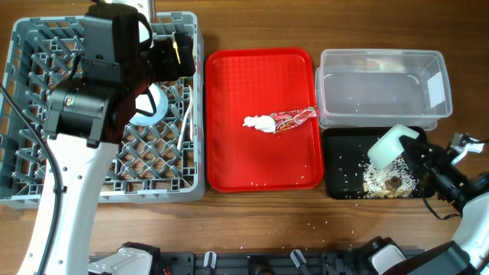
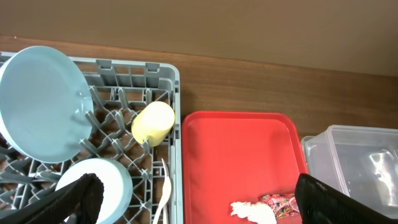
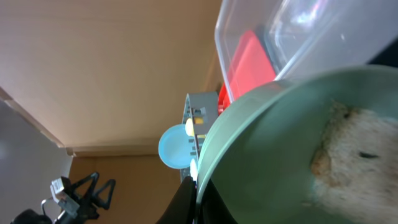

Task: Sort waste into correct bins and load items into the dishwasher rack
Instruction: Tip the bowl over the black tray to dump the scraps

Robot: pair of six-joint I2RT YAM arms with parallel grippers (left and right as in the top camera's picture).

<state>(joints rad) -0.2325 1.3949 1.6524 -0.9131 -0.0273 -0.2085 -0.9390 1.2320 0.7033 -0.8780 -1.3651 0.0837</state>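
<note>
I should bring the bowl across and down with my right gripper and release it, as the red tray's front beside the rack is below the gripper, to the left in the overhead view.
My right gripper [image 3: 198, 198] is shut on the rim of the mint-green bowl [image 1: 393, 143], held tilted over the black tray [image 1: 336, 164]; food scraps [image 1: 386, 183] lie in that tray and some cling inside the bowl [image 3: 348, 155]. My left gripper [image 2: 199, 199] is open and empty above the grey rack's [image 1: 30, 183] right edge. In the rack stand the light blue plate [image 2: 40, 102], the light blue bowl [image 2: 102, 180], the yellow cup [image 2: 153, 122] and a white utensil [image 2: 163, 193]. The white napkin [image 1: 258, 122] and red wrapper [image 1: 294, 117] lie on the red tray [image 1: 260, 164].
The clear tub [image 1: 382, 84] stands behind the black tray at the right. Rice-like crumbs are scattered on the red tray's front part and on the wooden table [image 1: 252, 221] in front of it.
</note>
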